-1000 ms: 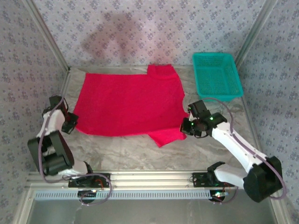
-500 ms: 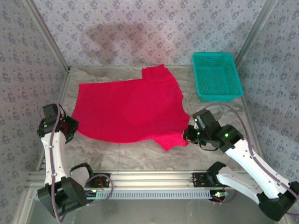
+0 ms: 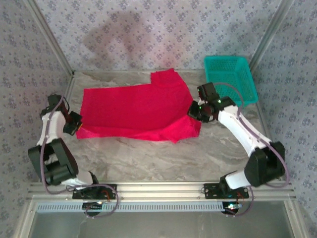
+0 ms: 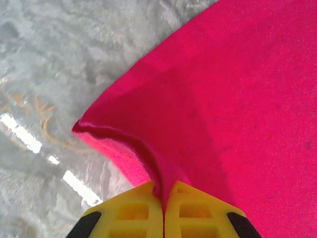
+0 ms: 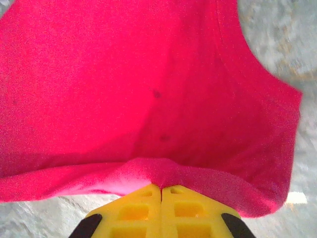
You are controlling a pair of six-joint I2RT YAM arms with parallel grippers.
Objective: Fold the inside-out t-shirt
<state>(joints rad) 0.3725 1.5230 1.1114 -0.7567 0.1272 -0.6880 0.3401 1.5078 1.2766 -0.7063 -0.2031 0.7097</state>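
Observation:
Next, my right gripper carries the t-shirt's pinched edge outward onto the t-shirt's side nearer the sleeve (image 3: pixel 185 92) and releases, since the t-shirt's near part is only partly folded over.
The red inside-out t-shirt (image 3: pixel 133 111) lies spread across the grey table, its near edge folded back over itself. My left gripper (image 3: pixel 77 127) is shut on the shirt's left near corner. In the left wrist view a pinched ridge of the t-shirt (image 4: pixel 223 99) runs into the closed yellow left gripper (image 4: pixel 164 198). My right gripper (image 3: pixel 195 110) is shut on the right end of the shirt's near edge. In the right wrist view the t-shirt (image 5: pixel 138 84) bulges up from the closed yellow right gripper (image 5: pixel 161 191), a doubled hem hanging beneath it.
A teal mesh basket (image 3: pixel 230 79) stands at the back right, just beyond the right arm. Bare marbled table (image 3: pixel 163 158) stretches between the shirt and the arm bases. Patterned walls close in the back and both sides.
Both grippers have carried the shirt's near edge away from me, toward the back. The near part now lies folded over, and the right end of the shirt's near edge has come up with the right gripper.

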